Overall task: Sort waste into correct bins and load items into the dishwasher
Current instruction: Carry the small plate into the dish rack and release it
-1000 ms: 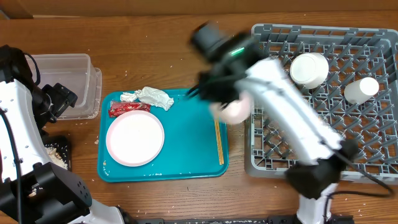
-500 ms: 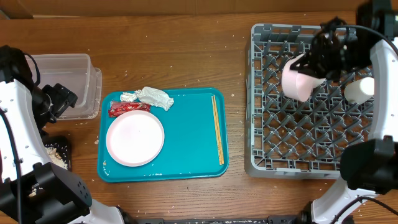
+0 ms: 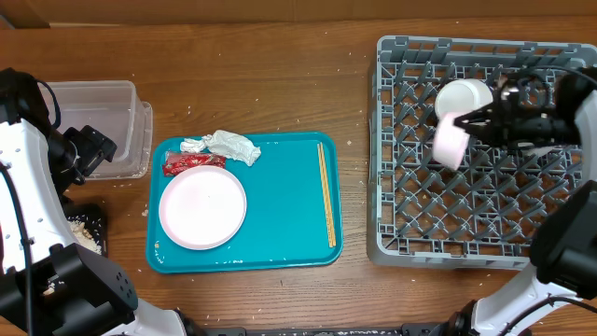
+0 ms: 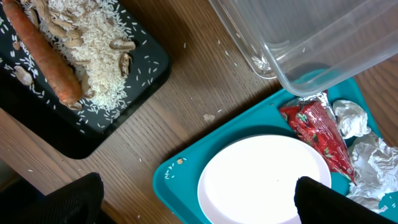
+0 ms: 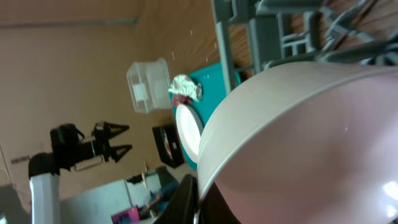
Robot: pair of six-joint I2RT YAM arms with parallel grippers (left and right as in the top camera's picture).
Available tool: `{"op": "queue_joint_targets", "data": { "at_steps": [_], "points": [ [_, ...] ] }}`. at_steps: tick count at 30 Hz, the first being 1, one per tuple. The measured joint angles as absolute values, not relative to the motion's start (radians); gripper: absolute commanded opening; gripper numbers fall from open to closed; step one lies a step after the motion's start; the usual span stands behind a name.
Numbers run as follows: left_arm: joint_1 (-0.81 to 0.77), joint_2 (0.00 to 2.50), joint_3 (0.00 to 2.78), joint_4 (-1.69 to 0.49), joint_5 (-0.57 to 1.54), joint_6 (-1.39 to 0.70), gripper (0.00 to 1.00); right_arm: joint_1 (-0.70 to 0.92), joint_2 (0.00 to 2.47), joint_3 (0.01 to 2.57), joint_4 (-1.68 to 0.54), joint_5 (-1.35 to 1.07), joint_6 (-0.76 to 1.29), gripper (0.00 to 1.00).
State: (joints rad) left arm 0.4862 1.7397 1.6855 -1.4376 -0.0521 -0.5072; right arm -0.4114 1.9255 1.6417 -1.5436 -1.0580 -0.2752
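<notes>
I will carry the tilted bowl down and slightly back with my right gripper next. It will go onto the rack's wires (image 3: 450, 152) beside the white bowl, where the rack is empty.
My right gripper (image 3: 472, 122) is shut on the rim of a pink bowl (image 3: 450, 144), holding it tilted on edge over the grey dishwasher rack (image 3: 401, 187). Right behind it, a second, white bowl (image 3: 465, 99) sits in the rack. In the right wrist view the held bowl (image 5: 305, 137) fills the lower right of the frame, its rim pinched in my right gripper (image 5: 198, 200). My left gripper (image 3: 96, 149) hangs open by the clear tub (image 3: 101, 112). The left gripper (image 4: 196, 205) is off to the left of the white plate (image 4: 261, 174). A carrot (image 4: 46, 56) and rice lie on the black tray (image 4: 106, 127).
The teal tray (image 3: 280, 233) holds the plate (image 3: 202, 207), a red wrapper (image 3: 193, 164), crumpled foil (image 3: 229, 145) and chopsticks (image 3: 327, 194) along its right side. The black tray (image 3: 89, 229) lies at the table's left edge, partly under my left arm.
My right arm has carried the bowl from beside the teal tray across to the rack and tipped it on edge near the second bowl. The left arm has not moved.
</notes>
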Motion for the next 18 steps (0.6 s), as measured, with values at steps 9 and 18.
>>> {"op": "queue_joint_targets", "data": {
  "at_steps": [9,18],
  "points": [
    [0.486,1.74,1.686,-1.439,-0.052,-0.507,1.0,-0.445,1.927,1.642,-1.597,-1.098,-0.298,0.04],
    [0.486,1.74,1.686,-1.452,-0.052,-0.507,1.0,-0.437,1.927,1.598,-1.695,-1.09,-0.342,0.04]
  ]
}}
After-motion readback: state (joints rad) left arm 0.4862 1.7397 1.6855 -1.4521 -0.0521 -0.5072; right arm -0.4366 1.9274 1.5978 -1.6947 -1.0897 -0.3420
